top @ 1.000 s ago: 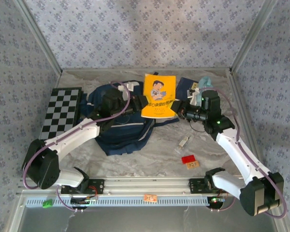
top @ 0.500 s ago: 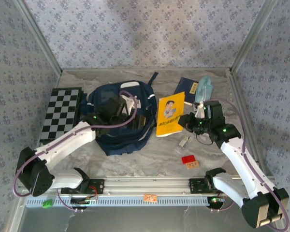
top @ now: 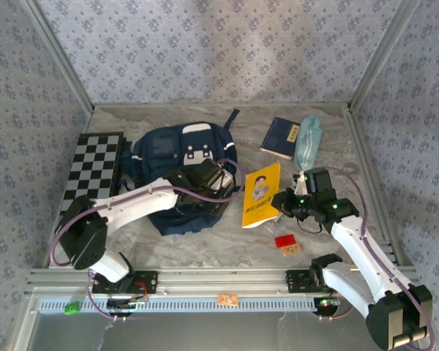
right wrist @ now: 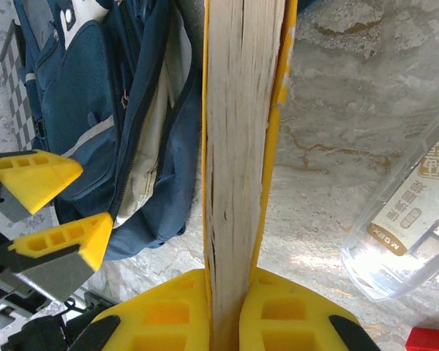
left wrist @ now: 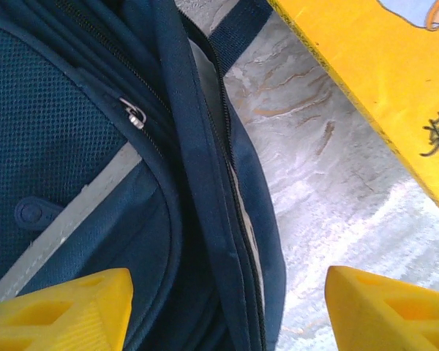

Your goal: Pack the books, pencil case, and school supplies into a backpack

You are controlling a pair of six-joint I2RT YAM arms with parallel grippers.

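Note:
The left gripper lowers next and draws slightly back to pinch the backpack opening's zipped fabric edge, because that edge already runs between the open yellow fingers.
The navy backpack lies at centre left, its zipped edge under my left gripper. That gripper is open, its yellow fingers straddling the bag's right rim with nothing held. My right gripper is shut on the yellow book, which is held tilted in the air, cover up, just right of the bag; its page edge runs up from the gripper. A navy book and the teal pencil case lie at the back right. A clear oblong box lies beside the yellow book.
A checkered board lies left of the backpack. A small red piece and an orange one sit near the front right. Patterned walls close in three sides.
The right gripper has drawn the yellow book away from the backpack, right and nearer. The left gripper has opened and shifted to the bag's right rim; the bag lies flat.

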